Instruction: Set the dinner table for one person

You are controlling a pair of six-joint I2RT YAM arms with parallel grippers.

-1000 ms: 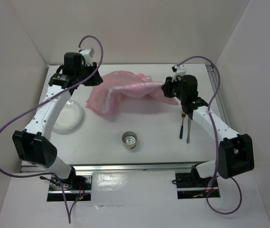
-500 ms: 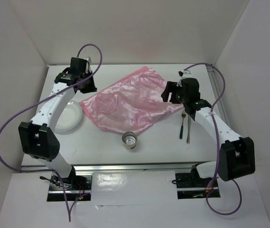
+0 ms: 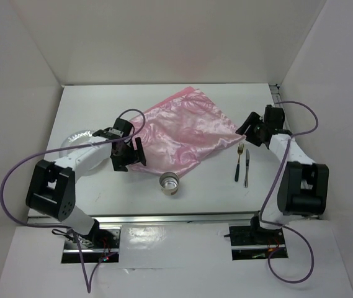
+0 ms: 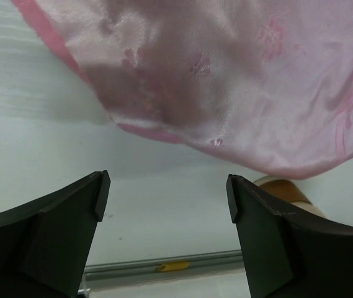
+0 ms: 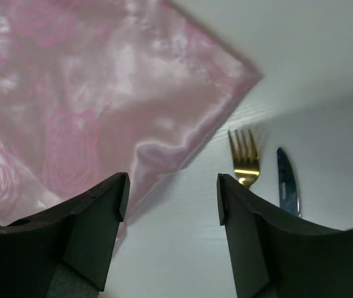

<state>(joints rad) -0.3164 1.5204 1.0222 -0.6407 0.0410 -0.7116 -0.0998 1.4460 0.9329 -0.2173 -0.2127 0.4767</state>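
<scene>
The cloth's near edge (image 4: 164, 135) lies just ahead of my left gripper's fingers, still outside their gap, so my open left gripper will move down and outward onto it next.
The shiny pink cloth (image 3: 179, 131) lies spread flat on the white dinner table (image 3: 247, 99), turned like a diamond. My left gripper (image 3: 128, 156) is open and empty just off the cloth's near-left edge; in the left wrist view the cloth (image 4: 238, 81) fills the top, ahead of the gripper (image 4: 167, 198). My right gripper (image 3: 249, 129) is open and empty at the cloth's right corner (image 5: 102, 93). A gold fork (image 3: 239, 161) and a knife (image 3: 246, 167) lie side by side at the right, and also show in the right wrist view as fork (image 5: 243, 162) and knife (image 5: 288, 181).
A small metal cup (image 3: 169, 183) stands just near of the cloth's front edge; its rim (image 4: 281, 186) shows beside my left gripper's right finger. A white plate (image 3: 75, 139) lies at the left, partly hidden by my left arm. Silver rails run along the front (image 3: 182, 217) and right (image 3: 283, 108) edges.
Both grippers have let go of the cloth, which went from bunched to spread flat. My left gripper moved near and right to its near-left edge; my right gripper moved right, off its corner.
</scene>
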